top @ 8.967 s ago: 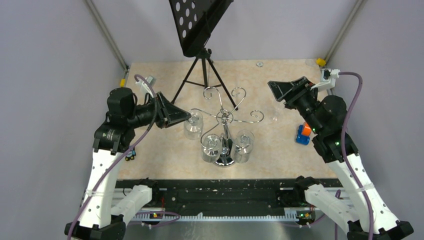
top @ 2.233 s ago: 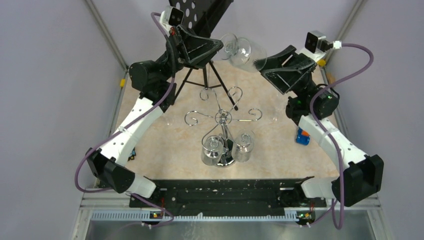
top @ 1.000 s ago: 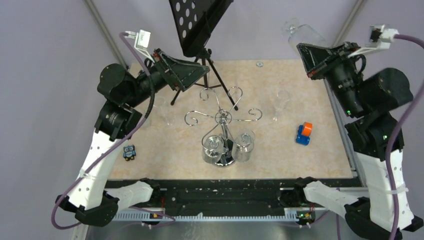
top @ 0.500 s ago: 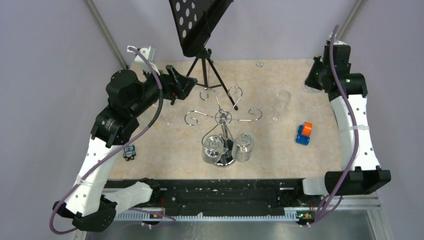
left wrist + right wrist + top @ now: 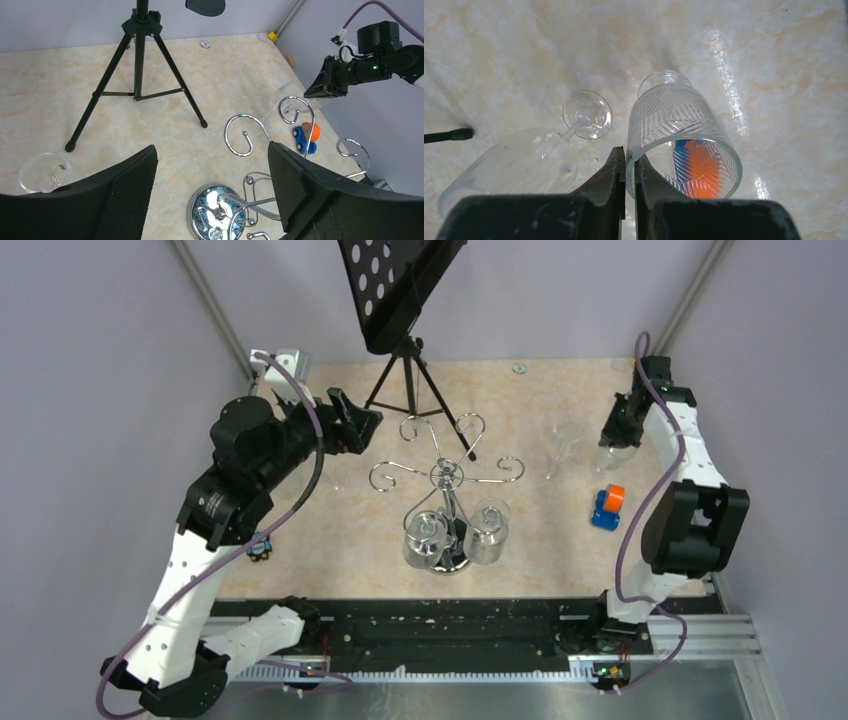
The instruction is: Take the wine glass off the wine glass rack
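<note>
The tabletop beside the plain wine glass is clear and bare, so my right gripper will next lower the cut-pattern glass foot-first onto it and release the glass's rim.
The chrome wine glass rack [image 5: 447,476] stands mid-table on its round mirrored base [image 5: 217,212], with two wine glasses [image 5: 424,536] hanging from its near arms. My right gripper [image 5: 630,159] is shut on the rim of a cut-pattern wine glass [image 5: 679,135], held foot-down low over the table at the right [image 5: 607,454]. I cannot tell whether its foot touches the table. My left gripper [image 5: 212,150] hangs open and empty above the rack's left scroll arms [image 5: 245,135], and in the top view it shows left of the rack [image 5: 355,422].
A plain wine glass [image 5: 586,114] stands just left of the held one [image 5: 566,444]. A blue and orange toy car [image 5: 607,506] lies near it. Another glass [image 5: 45,172] stands on the table's left side. The black tripod music stand [image 5: 405,390] is behind the rack.
My right arm has swung down from high at the back right to low over the table, still gripping the glass. The left arm has drawn back and risen slightly, its gripper now open.
</note>
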Available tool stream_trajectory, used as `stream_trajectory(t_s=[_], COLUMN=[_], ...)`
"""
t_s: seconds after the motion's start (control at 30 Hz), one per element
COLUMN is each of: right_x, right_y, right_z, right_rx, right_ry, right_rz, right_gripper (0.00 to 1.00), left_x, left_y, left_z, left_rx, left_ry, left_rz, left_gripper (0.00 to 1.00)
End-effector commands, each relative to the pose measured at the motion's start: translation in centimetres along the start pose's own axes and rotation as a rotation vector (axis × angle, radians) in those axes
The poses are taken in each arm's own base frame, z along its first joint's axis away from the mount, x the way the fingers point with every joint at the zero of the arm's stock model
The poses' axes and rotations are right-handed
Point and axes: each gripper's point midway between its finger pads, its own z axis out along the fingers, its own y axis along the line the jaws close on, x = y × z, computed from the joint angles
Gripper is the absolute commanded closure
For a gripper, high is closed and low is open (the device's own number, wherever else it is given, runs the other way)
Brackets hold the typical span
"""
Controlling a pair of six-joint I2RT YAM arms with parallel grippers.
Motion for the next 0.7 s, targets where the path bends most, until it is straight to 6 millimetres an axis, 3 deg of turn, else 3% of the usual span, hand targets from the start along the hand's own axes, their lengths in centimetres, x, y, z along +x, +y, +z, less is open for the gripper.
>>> stream_trajectory(t_s=[0.0, 0.2, 0.53, 0.67], right_x=[-2.2, -1.3, 0.2, 0.3], right_y=[0.5, -0.1, -0.2, -0.3], right_z=[1.1, 2.8, 4.0, 4.3], right_rx=[-0.02, 0.01, 0.023, 0.049], right_ry=[-0.06, -0.002, 0.063, 0.066], right_rz=[-0.018, -0.029, -0.057, -0.067], right_gripper=[1.0, 1.0, 1.0, 0.93], left_x=[-1.1, -1.6, -1.9, -1.9], left_y=[0.5, -0.2, 0.4, 0.4], left_z=[0.1, 0.0, -0.7, -1.3], left_rx=[-0.024, 0.032, 0.0, -0.004], left_ry=[-0.05, -0.114, -0.144, -0.147], left_rz=[0.033, 0.037, 0.054, 0.054], left_gripper=[0.16, 0.15, 0.15, 0.14])
